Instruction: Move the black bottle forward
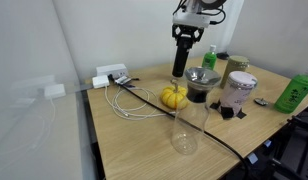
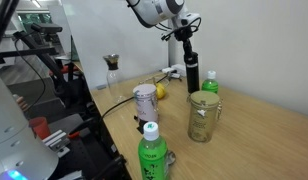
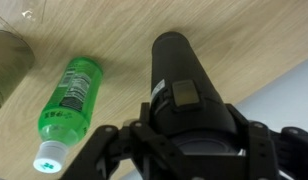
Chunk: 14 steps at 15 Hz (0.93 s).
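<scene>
My gripper will next move down and slightly outward to put down the black bottle that my fingers hold, over bare wood (image 1: 177, 79) (image 3: 171, 45) beside the small green bottle.
The black bottle (image 1: 181, 62) is tall, slim and upright at the back of the wooden table (image 1: 144, 145). It also shows in the other exterior view (image 2: 191, 72). My gripper (image 1: 185, 38) comes down from above and is shut on the bottle's top, as seen in both exterior views (image 2: 186, 38). In the wrist view the bottle (image 3: 179, 75) fills the space between my gripper's fingers (image 3: 189, 135). I cannot tell whether its base touches the table.
A small green bottle (image 3: 69, 98) stands close beside the black bottle (image 2: 209, 82). A yellow object (image 1: 174, 96), a dark pot with a metal rim (image 1: 202, 85), a clear glass (image 1: 184, 130), a lidded cup (image 1: 239, 92) and a large green bottle (image 1: 296, 90) stand around. Cables (image 1: 129, 100) lie near the table's end.
</scene>
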Motion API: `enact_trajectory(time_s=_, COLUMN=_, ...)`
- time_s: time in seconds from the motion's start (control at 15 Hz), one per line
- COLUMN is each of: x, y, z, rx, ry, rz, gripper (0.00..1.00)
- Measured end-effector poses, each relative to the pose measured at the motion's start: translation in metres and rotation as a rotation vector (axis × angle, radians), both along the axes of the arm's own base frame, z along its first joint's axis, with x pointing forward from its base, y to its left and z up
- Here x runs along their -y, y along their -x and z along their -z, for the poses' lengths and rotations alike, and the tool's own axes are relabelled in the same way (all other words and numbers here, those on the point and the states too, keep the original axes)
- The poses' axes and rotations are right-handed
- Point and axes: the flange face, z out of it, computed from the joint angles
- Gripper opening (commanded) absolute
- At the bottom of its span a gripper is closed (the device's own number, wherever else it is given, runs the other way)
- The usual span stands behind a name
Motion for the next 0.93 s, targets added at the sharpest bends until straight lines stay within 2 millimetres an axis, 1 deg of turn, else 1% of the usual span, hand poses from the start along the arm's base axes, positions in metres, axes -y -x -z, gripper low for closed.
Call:
enact_trajectory(time_s=0.2, x=-0.008, y=-0.019, z=0.014, rx=-0.010, ry=0.032, rz=-0.060, gripper=0.47)
enact_trajectory(time_s=0.47, x=-0.011, y=-0.037, z=0.027, rx=-0.016, ry=0.078, rz=-0.116, gripper=0.47)
enact_trajectory(time_s=0.53, x=-0.012, y=-0.040, z=0.029, rx=-0.017, ry=0.088, rz=-0.125, gripper=0.69)
enact_trajectory(time_s=0.6, x=-0.013, y=-0.043, z=0.030, rx=-0.017, ry=0.096, rz=-0.132, gripper=0.77)
enact_trajectory(time_s=0.67, x=-0.013, y=-0.046, z=0.030, rx=-0.018, ry=0.103, rz=-0.134, gripper=0.93)
enact_trajectory(time_s=0.8, x=-0.013, y=-0.049, z=0.029, rx=-0.019, ry=0.113, rz=-0.133, gripper=1.00)
enact_trajectory(time_s=0.93, x=-0.012, y=-0.052, z=0.025, rx=-0.015, ry=0.119, rz=-0.130, gripper=1.00)
